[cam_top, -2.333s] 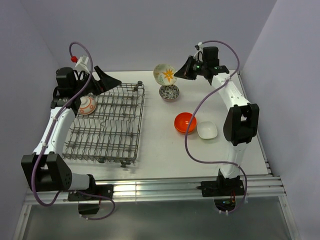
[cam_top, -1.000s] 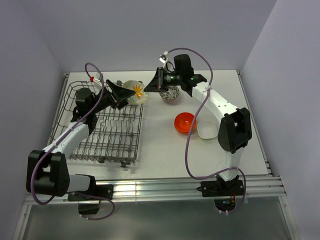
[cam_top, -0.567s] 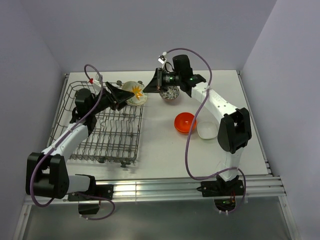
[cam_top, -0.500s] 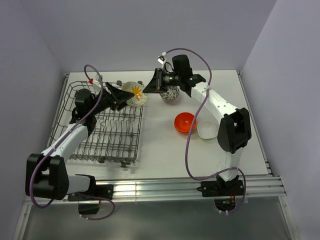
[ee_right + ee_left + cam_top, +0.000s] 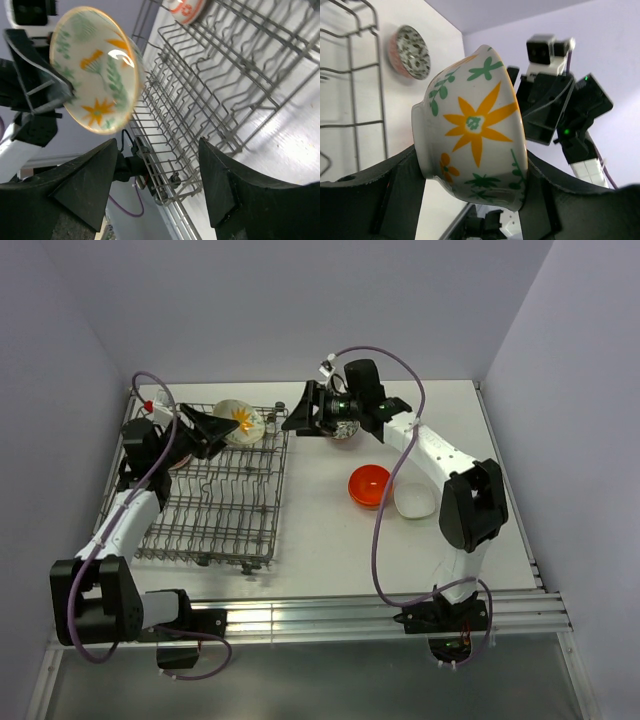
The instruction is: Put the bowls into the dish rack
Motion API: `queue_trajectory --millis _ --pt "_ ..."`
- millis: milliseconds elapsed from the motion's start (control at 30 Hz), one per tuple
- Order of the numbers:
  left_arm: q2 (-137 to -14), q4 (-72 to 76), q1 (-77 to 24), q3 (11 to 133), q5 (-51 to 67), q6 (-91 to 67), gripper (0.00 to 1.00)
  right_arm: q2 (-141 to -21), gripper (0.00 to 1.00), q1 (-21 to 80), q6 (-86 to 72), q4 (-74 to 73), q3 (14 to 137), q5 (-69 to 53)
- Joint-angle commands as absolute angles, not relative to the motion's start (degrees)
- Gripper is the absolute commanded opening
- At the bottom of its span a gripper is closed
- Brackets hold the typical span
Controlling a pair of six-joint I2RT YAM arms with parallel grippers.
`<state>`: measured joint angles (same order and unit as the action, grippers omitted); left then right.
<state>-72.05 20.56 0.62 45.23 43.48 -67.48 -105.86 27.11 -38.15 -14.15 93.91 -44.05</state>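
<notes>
The empty wire slots [image 5: 208,465] are beside the red-patterned bowl, below my left gripper. My left gripper will tip its fingers downward, lower the flowered bowl into them and release it.
My left gripper [image 5: 230,424] is shut on a white bowl [image 5: 240,421] painted with orange flowers and green leaves. It holds the bowl on its side above the far edge of the grey wire dish rack [image 5: 215,502]. The left wrist view shows that flowered bowl [image 5: 470,127] clamped between both fingers [image 5: 395,195]. My right gripper [image 5: 299,416] stands open and empty just right of the rack. Seen from the right wrist, the flowered bowl [image 5: 95,67] is well clear of those fingers [image 5: 87,187]. A red-patterned bowl [image 5: 186,9] lies in the rack.
A grey-patterned bowl [image 5: 346,430] sits on the table under the right wrist, also in the left wrist view [image 5: 413,46]. An orange bowl [image 5: 369,485] and a white bowl [image 5: 414,501] lie to the right. Walls enclose the table on three sides.
The right gripper has opened and let go of the flowered bowl. The left gripper, now holding it alone, has carried it left over the rack's far edge.
</notes>
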Motion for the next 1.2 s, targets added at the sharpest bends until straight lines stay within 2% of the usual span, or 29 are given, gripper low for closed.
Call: queue_trajectory --millis 0,200,767,967,1067,1167 --pt "-69.2 19.4 4.7 48.7 44.1 -62.3 0.0 -101.7 0.72 27.0 -41.3 -9.8 87.7 -40.0" --pt "-70.2 8.2 9.7 54.2 44.6 -51.7 0.0 -104.7 0.61 29.4 -42.2 -11.6 84.6 -34.1" --pt "-72.7 -6.2 12.7 61.3 41.4 -37.2 0.0 -113.8 0.58 34.2 -49.0 -9.1 83.3 -33.7" --pt "-72.9 -9.0 12.7 62.8 39.6 -33.9 0.0 -115.8 0.54 35.2 -49.4 -8.7 84.9 -33.3" --pt "-73.4 -11.0 12.7 63.8 38.0 -31.0 0.0 -117.1 0.5 35.4 -49.6 -8.4 85.9 -33.6" --pt "-75.5 -14.1 12.7 65.6 36.5 -25.7 0.0 -118.6 0.32 35.4 -50.7 -6.8 86.0 -35.8"
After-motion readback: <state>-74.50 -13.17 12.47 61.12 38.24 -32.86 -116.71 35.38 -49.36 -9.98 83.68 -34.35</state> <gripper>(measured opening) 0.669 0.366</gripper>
